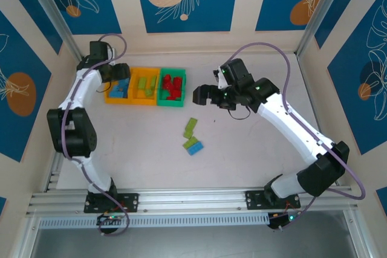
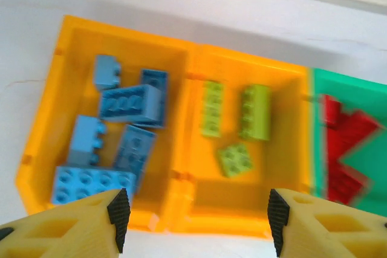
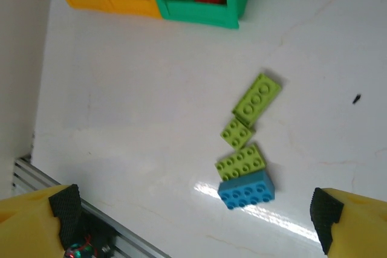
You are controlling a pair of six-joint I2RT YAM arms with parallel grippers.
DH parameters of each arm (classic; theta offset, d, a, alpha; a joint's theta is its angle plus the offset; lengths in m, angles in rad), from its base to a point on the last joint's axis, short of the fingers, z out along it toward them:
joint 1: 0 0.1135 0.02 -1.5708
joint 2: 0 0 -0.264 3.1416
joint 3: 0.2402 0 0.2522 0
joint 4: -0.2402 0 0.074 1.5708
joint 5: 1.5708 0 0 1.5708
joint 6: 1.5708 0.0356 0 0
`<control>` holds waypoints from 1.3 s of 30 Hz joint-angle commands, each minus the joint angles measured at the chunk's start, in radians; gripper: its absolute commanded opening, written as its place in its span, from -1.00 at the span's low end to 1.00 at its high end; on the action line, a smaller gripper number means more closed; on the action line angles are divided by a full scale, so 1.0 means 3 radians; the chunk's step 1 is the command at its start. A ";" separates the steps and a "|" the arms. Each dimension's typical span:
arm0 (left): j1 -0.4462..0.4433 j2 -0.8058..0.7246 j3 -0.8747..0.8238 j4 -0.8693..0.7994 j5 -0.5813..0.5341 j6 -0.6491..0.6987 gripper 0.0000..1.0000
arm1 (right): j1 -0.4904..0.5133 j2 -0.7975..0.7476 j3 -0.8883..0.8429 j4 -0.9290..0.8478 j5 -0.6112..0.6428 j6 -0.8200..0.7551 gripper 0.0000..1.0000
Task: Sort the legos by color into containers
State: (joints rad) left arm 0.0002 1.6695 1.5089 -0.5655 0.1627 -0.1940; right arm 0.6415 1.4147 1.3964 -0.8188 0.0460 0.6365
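Observation:
The blue lego lies below and back from my right gripper, and a green lego touches its long side. So my right gripper will go down and back over the short ends of the blue lego (image 1: 195,148) (image 3: 247,190).
Three joined containers stand at the back left: an orange bin (image 2: 45,119) holding several blue legos (image 2: 130,104), a middle orange bin (image 2: 242,200) with three lime green legos (image 2: 254,112), and a green bin (image 2: 351,80) with red legos (image 2: 344,131). My left gripper (image 2: 198,222) hovers over the near wall of the two orange bins, open, with nothing between its pads (image 2: 118,212). My right gripper (image 3: 193,222) hangs open above the table. Under it lie three loose green legos (image 3: 257,98) and a blue lego (image 3: 247,188), the blue one touching a green one.
The loose legos (image 1: 192,137) lie mid-table, to the front right of the containers (image 1: 145,87). My left gripper (image 1: 119,75) is at the bins' back left corner, my right gripper (image 1: 202,95) just right of the green bin. An aluminium rail (image 1: 193,200) runs along the near edge.

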 commanded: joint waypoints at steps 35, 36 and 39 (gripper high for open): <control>-0.1412 -0.2589 -0.1742 -0.0754 0.1776 0.2783 0.70 | 0.1067 0.1305 -0.0831 0.0561 0.0907 -0.0763 0.42; -0.1412 -0.2594 -0.1742 -0.0746 0.1755 0.2765 0.71 | 0.1068 0.1273 -0.0822 0.0541 0.0947 -0.0742 0.28; -0.1409 -0.2643 -0.1715 -0.0687 0.1658 0.2621 0.74 | 0.1078 0.1019 -0.0782 0.0485 0.1029 -0.0706 0.07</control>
State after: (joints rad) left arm -0.4152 0.8928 0.9947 -0.7998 0.6792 0.6090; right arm 0.9565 1.7924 1.1534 -0.6498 0.3073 0.4122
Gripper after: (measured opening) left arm 0.858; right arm 0.563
